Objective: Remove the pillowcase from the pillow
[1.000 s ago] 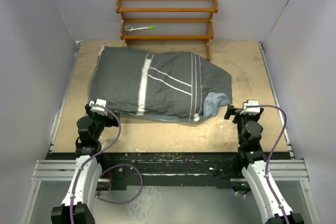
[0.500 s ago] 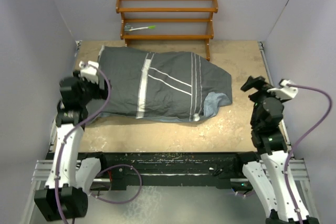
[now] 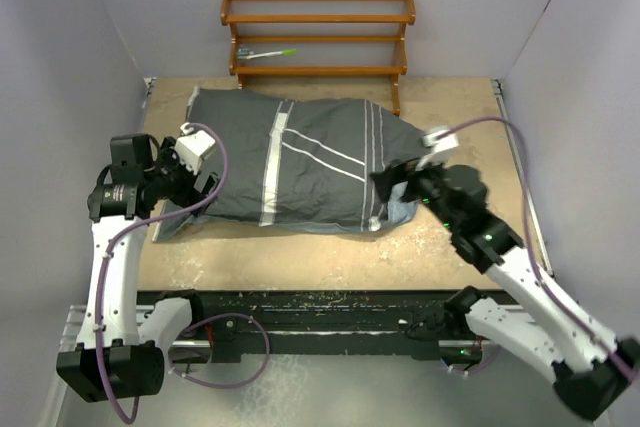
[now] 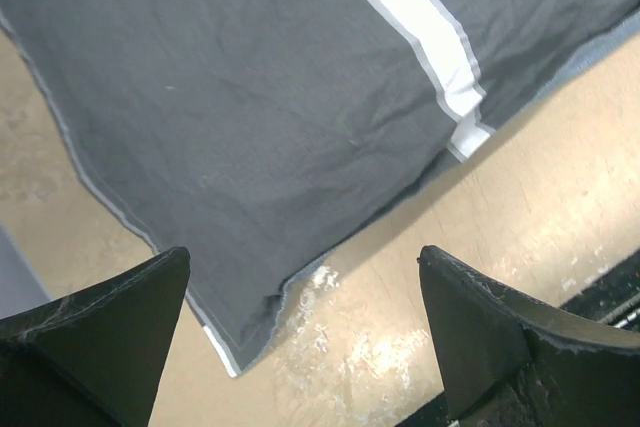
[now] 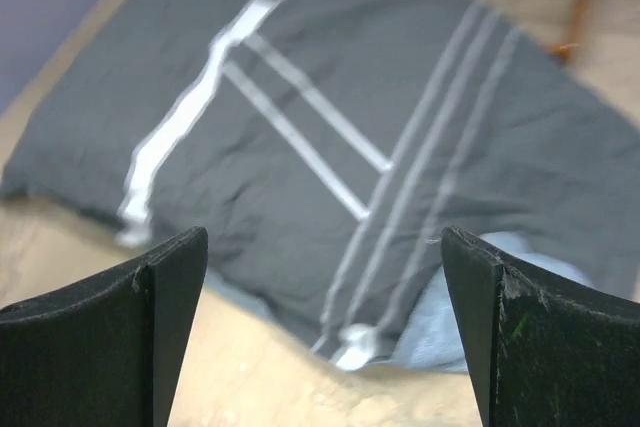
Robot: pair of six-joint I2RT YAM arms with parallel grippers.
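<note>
The near hem point(image 3: 287, 225) point(image 5: 200, 272) beside the broad white stripe lies next to bare tabletop, so the robot's right gripper will next move back toward the left gripper and down onto the hem.
The pillowcase point(image 3: 300, 157), dark grey with white stripes, lies across the middle of the table and covers the pillow, which is hidden inside it. Its lighter blue-grey inside point(image 3: 405, 202) shows at the near right end. My left gripper point(image 3: 200, 192) is open and hovers over the pillowcase's near left corner point(image 4: 215, 332), touching nothing. My right gripper point(image 3: 390, 185) is open above the near right end, close to the blue-grey fold point(image 5: 470, 332). The striped fabric fills the right wrist view point(image 5: 330, 137).
A wooden rack point(image 3: 318, 37) stands at the back wall with a green-handled toothbrush point(image 3: 268, 52) on its shelf. Bare tan tabletop point(image 3: 300, 252) runs along the near edge in front of the pillowcase. Side walls close in the table left and right.
Both arms have risen from their folded rest at the near edge and swung in over the pillowcase, the left to its left corner, the right to its right end. The pillowcase has not moved.
</note>
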